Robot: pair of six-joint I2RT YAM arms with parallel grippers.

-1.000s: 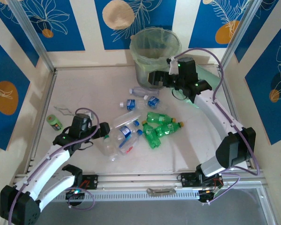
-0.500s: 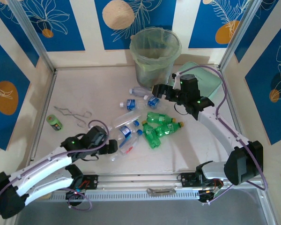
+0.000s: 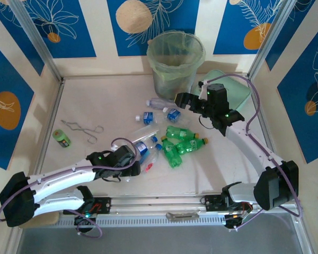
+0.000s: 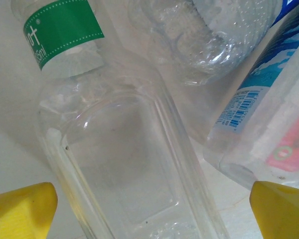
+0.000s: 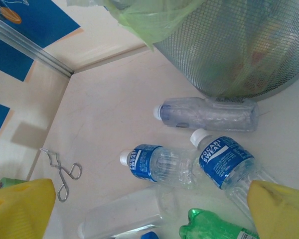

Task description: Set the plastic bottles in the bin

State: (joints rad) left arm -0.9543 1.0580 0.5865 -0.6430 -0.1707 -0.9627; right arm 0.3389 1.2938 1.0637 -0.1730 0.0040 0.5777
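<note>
I should next turn my left gripper in line with the clear square bottle (image 4: 132, 164), away from the blue-labelled bottle, then close it.
Several plastic bottles lie in the middle of the table: green ones (image 3: 183, 144), blue-labelled clear ones (image 3: 172, 114) and a bare clear one (image 3: 158, 103). The bin (image 3: 176, 58), lined with a pale green bag, stands at the back. My left gripper (image 3: 129, 158) is low at the pile's left side. It is open (image 4: 149, 214), with a clear square bottle with a green label (image 4: 124, 164) lying between its yellow fingertips (image 4: 20, 209). My right gripper (image 3: 181, 99) hangs open (image 5: 149, 209) in front of the bin's mesh wall (image 5: 239, 45), above a blue-labelled bottle (image 5: 154, 162) and a Pocari Sweat bottle (image 5: 226, 162).
Metal tongs (image 3: 84, 128) and a green can (image 3: 61, 137) lie at the left. A mint-green lid (image 3: 230, 90) rests right of the bin. Aluminium frame rails edge the table. A blue-labelled bottle (image 4: 269, 99) lies against the left gripper's right finger.
My left gripper has moved a little to the right and toward the front at the pile's edge, and its fingers now straddle a clear bottle. My right gripper has come down and away from the bin's rim.
</note>
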